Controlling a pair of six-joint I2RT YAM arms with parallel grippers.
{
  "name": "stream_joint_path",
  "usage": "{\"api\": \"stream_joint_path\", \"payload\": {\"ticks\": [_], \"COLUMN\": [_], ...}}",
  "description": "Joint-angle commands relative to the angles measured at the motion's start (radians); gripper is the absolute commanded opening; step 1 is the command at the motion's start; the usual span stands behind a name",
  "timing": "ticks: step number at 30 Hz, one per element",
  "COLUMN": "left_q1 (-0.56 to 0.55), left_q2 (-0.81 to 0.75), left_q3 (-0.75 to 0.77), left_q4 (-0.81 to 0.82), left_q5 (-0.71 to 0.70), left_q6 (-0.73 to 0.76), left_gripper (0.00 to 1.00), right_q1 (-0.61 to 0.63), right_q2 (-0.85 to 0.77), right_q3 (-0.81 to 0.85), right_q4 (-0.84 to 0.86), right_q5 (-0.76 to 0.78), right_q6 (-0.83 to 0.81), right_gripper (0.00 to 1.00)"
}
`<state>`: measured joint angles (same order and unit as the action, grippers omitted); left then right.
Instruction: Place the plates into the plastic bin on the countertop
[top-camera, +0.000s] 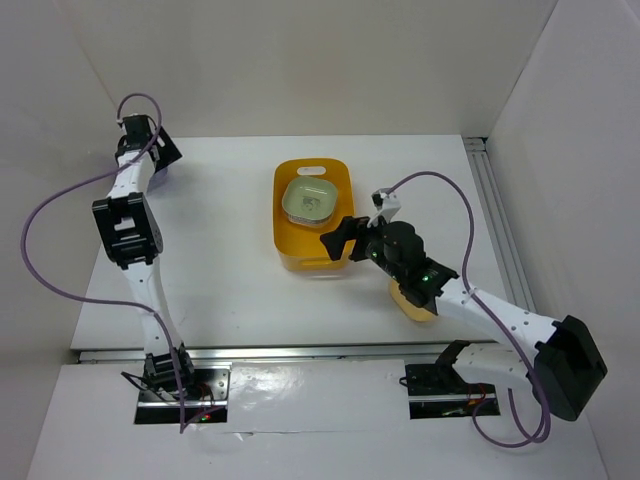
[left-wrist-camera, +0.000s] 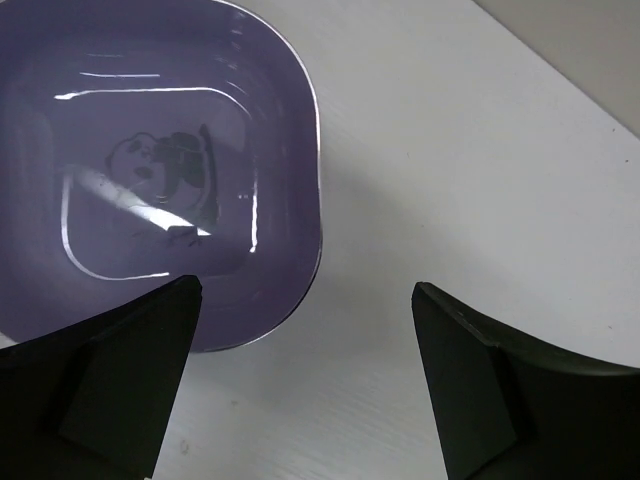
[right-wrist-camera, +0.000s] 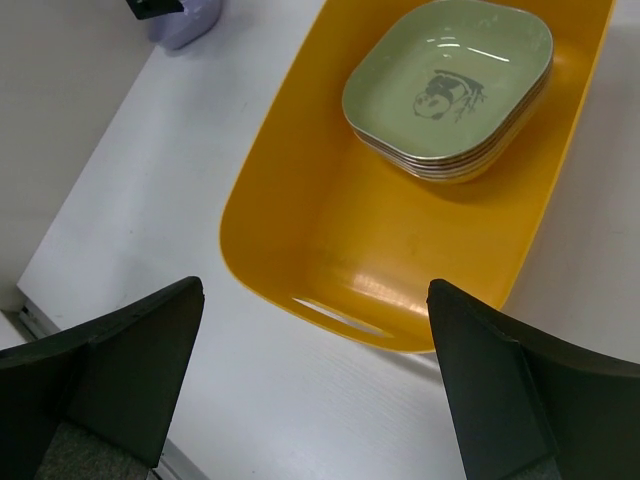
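The lilac plate's rim on the side toward the bin is still below the gap between the open fingers of my left gripper. My left gripper will move down over that rim.
The yellow-orange plastic bin stands mid-countertop and holds a stack of plates with a green one on top. In the right wrist view the stack sits at the far end of the bin. My right gripper hangs open and empty over the bin's near handle end. A pale yellow plate lies partly hidden under my right arm. At the far left my left gripper is open above a lilac plate; the plate's corner is still below the gap between the jaws.
White walls close in the countertop at the back and both sides. A metal rail runs along the right edge and a metal strip along the near edge. Purple cables loop off both arms.
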<state>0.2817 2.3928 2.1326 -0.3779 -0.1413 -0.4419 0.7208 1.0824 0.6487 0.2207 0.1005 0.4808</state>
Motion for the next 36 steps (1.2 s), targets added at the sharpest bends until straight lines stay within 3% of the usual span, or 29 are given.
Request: {"api": "stream_joint_path", "payload": {"ticks": [1, 5, 8, 9, 14, 16, 17, 18, 22, 28, 32, 36], "left_q1": [-0.015, -0.015, -0.006, -0.006, -0.006, -0.006, -0.006, -0.006, -0.006, -0.099, -0.284, -0.562], "left_q2": [0.054, 0.088, 0.100, 0.109, 0.082, 0.066, 0.052, 0.052, -0.012, -0.308, -0.478, -0.587], "left_q3": [0.053, 0.064, 0.027, 0.015, -0.051, -0.072, -0.073, -0.073, -0.034, -0.077, -0.107, -0.190], "left_q4": [0.066, 0.066, 0.066, 0.066, 0.066, 0.057, 0.036, 0.021, -0.099, -0.212, -0.283, -0.283], "left_q5": [0.055, 0.078, 0.078, 0.054, 0.042, 0.042, 0.042, 0.052, 0.103, 0.051, -0.067, -0.139], "left_q6": [0.041, 0.042, 0.032, 0.022, -0.012, -0.021, -0.032, -0.049, -0.109, -0.189, -0.160, -0.138], "left_gripper": [1.00, 1.00, 0.92, 0.80, 0.53, 0.33, 0.11, 0.00, 0.00, 0.00, 0.00, 0.00], "right_q1": [0.014, 0.023, 0.041, 0.042, 0.060, 0.060, 0.060, 0.060, 0.060, 0.069, 0.069, 0.069], "right_q2": [0.025, 0.053, 0.062, 0.062, 0.008, -0.010, -0.033, -0.045, -0.122, -0.252, -0.364, -0.485], "right_q3": [0.018, 0.028, 0.037, 0.037, 0.037, 0.037, 0.037, 0.037, 0.077, 0.219, 0.218, 0.207], "right_q4": [0.069, 0.060, 0.048, 0.048, 0.025, 0.002, 0.002, -0.027, -0.145, -0.438, -0.526, -0.576], "right_q5": [0.051, 0.070, 0.070, 0.079, 0.100, 0.110, 0.123, 0.123, 0.191, 0.405, 0.473, 0.485], "right_q6": [-0.024, -0.024, -0.024, -0.024, -0.024, -0.024, -0.024, -0.024, -0.024, -0.045, -0.034, -0.001], "right_gripper": [1.00, 1.00, 1.00, 1.00, 1.00, 1.00, 1.00, 1.00, 1.00, 1.00, 1.00, 1.00]}}
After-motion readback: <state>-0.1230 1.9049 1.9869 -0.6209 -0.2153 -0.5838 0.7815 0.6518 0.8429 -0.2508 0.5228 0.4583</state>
